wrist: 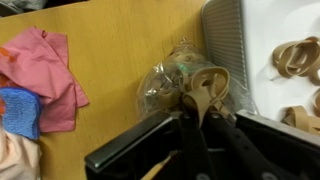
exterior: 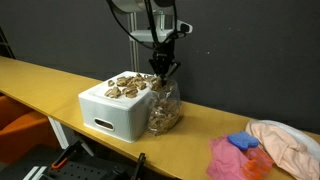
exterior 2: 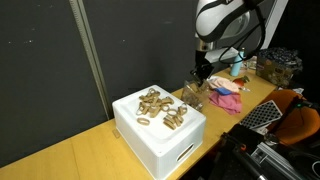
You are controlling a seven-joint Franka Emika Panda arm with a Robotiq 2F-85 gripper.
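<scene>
I will next lower my gripper slightly toward the clear plastic container's open top and release the tan band, since that opening is just below my fingers.
My gripper (wrist: pixel 197 112) is shut on a tan band loop (wrist: pixel 205 85), which sticks out from between the fingers. Directly below it stands a clear plastic container (wrist: pixel 162 85) with more tan bands inside. In both exterior views the gripper (exterior: pixel 162 68) (exterior 2: pixel 200 75) hangs just above this container (exterior: pixel 165 110) (exterior 2: pixel 195 97), which stands against the side of a white box (exterior: pixel 112 110) (exterior 2: pixel 160 140). Several tan bands (exterior: pixel 125 86) (exterior 2: pixel 160 108) (wrist: pixel 295 55) lie loose on the box top.
A pink cloth (wrist: pixel 45 75) (exterior: pixel 225 158) and a blue item (wrist: pixel 18 110) (exterior: pixel 243 142) lie on the wooden table (wrist: pixel 110 35) beyond the container. A peach cloth (exterior: pixel 285 145) sits at the table's end. A dark curtain backs the scene.
</scene>
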